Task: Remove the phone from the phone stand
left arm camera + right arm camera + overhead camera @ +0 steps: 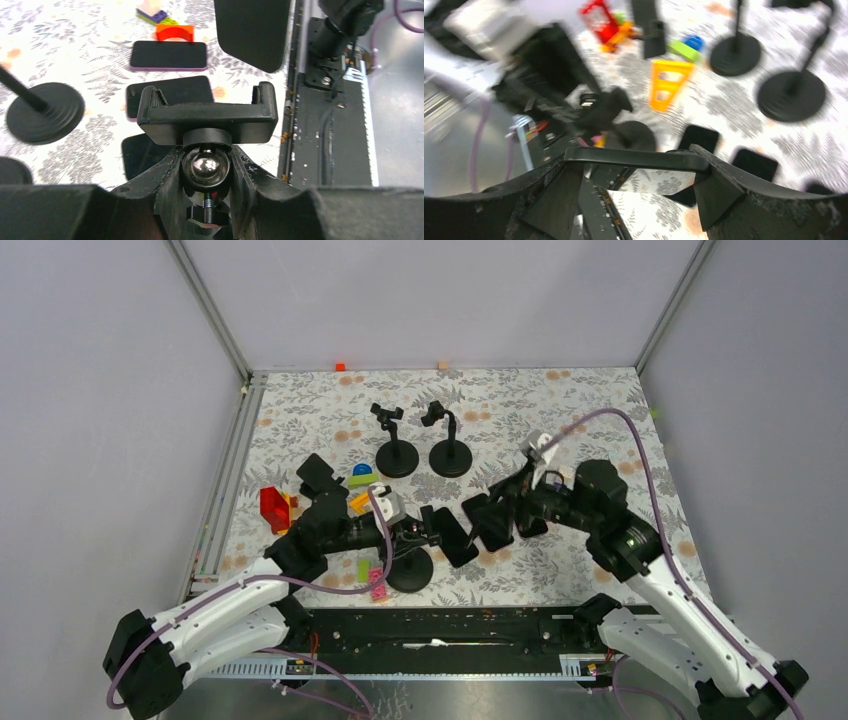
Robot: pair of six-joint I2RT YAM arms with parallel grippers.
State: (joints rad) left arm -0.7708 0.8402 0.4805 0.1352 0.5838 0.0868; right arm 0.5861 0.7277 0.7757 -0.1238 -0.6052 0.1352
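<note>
The right gripper moves to the right in the top view past the flat phones next, then down, and releases onto floral cloth, as it's clear there.
The black phone stand has its round base on the table near the front edge. My left gripper is shut on the ball joint just under the stand's cradle, whose clamp arms have nothing between them. The phone, a black slab, hangs in the air just beyond the cradle. My right gripper is shut on the phone across its width, seen edge-on. In the top view the phone sits between the left gripper and the right gripper.
Two more black stands stand at mid-table. Coloured toy blocks lie left of my left arm. Other dark phones lie flat on the floral cloth. A metal rail runs along the near edge.
</note>
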